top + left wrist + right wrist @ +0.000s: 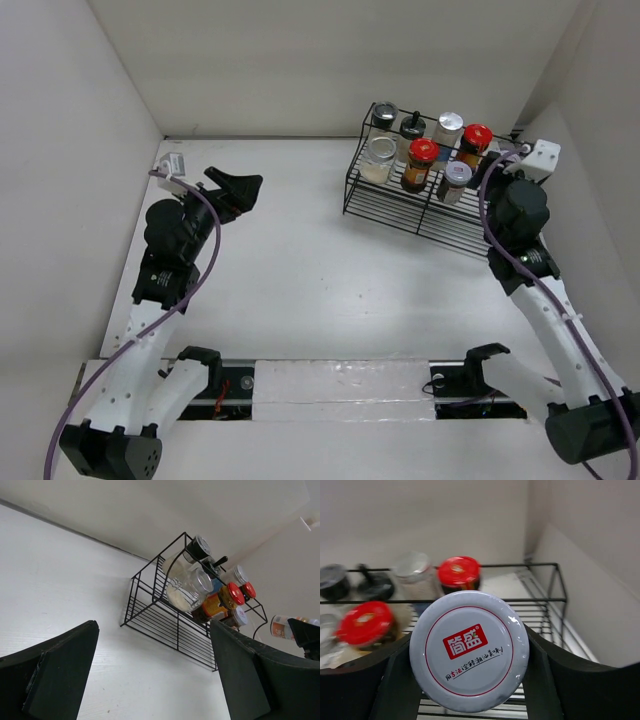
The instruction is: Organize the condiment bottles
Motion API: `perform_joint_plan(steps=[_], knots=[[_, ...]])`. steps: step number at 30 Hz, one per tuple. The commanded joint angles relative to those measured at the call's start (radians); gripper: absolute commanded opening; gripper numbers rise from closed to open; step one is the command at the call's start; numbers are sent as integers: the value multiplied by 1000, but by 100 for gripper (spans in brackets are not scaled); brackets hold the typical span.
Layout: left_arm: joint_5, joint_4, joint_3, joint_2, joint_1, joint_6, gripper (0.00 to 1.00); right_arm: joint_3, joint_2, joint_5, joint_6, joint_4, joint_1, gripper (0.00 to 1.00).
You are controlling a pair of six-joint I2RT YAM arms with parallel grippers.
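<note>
The robot's right gripper will next go down onto the bare wire shelf (pixel 476 205) next to the silver-capped shaker and let go of the bottle there, since that front spot is empty.
A black wire rack (pixel 400 205) stands at the back right with several condiment bottles in it: a clear jar of pale contents (pixel 380 158), a red-capped brown jar (pixel 422 160), a silver-capped shaker (pixel 456 178), and black-, silver- and red-capped (pixel 476 140) ones behind. My right gripper (pixel 469 650) is shut on a bottle with a white printed cap (pixel 469 657), held above the rack's right end; it also shows in the left wrist view (pixel 282 626). My left gripper (pixel 235 190) is open and empty over the left of the table.
The rack (pixel 165 625) has bare wire shelf at its front and right end (pixel 540 600). White walls close in at the back, left and right. The right wall is close behind my right arm.
</note>
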Motion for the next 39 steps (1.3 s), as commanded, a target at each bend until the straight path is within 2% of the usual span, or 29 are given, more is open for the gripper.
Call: perform_joint_plan(steps=[1, 8, 10, 16, 20, 22, 27, 28, 30, 33, 36, 39], knots=[[40, 72, 2, 3, 3, -1, 90, 6, -13, -87, 62, 0, -119, 55], [40, 48, 12, 29, 3, -1, 91, -25, 102, -242, 119, -9, -303, 55], [54, 48, 12, 41, 3, -1, 92, -25, 136, -297, 128, 3, -329, 55], [54, 34, 22, 50, 3, 10, 93, 7, 239, -329, 139, 15, -341, 58], [45, 34, 22, 50, 3, 10, 93, -2, 259, -329, 139, 15, -341, 67], [44, 34, 22, 61, 3, 10, 94, -14, 259, -329, 148, 15, -341, 77], [67, 34, 22, 72, 3, 10, 94, -25, 259, -329, 157, 15, -352, 91], [67, 34, 31, 72, 3, 21, 94, -25, 242, -329, 157, 15, -352, 96], [67, 34, 32, 72, 3, 21, 95, -25, 210, -342, 157, 15, -352, 100], [67, 34, 22, 72, 3, 21, 97, -16, 96, -342, 147, 15, -325, 100], [58, 34, 31, 83, 3, 30, 100, -16, -14, -361, 136, 41, -244, 100], [77, 34, 22, 83, 3, 30, 100, -37, -54, -484, 117, 90, -121, 100]])
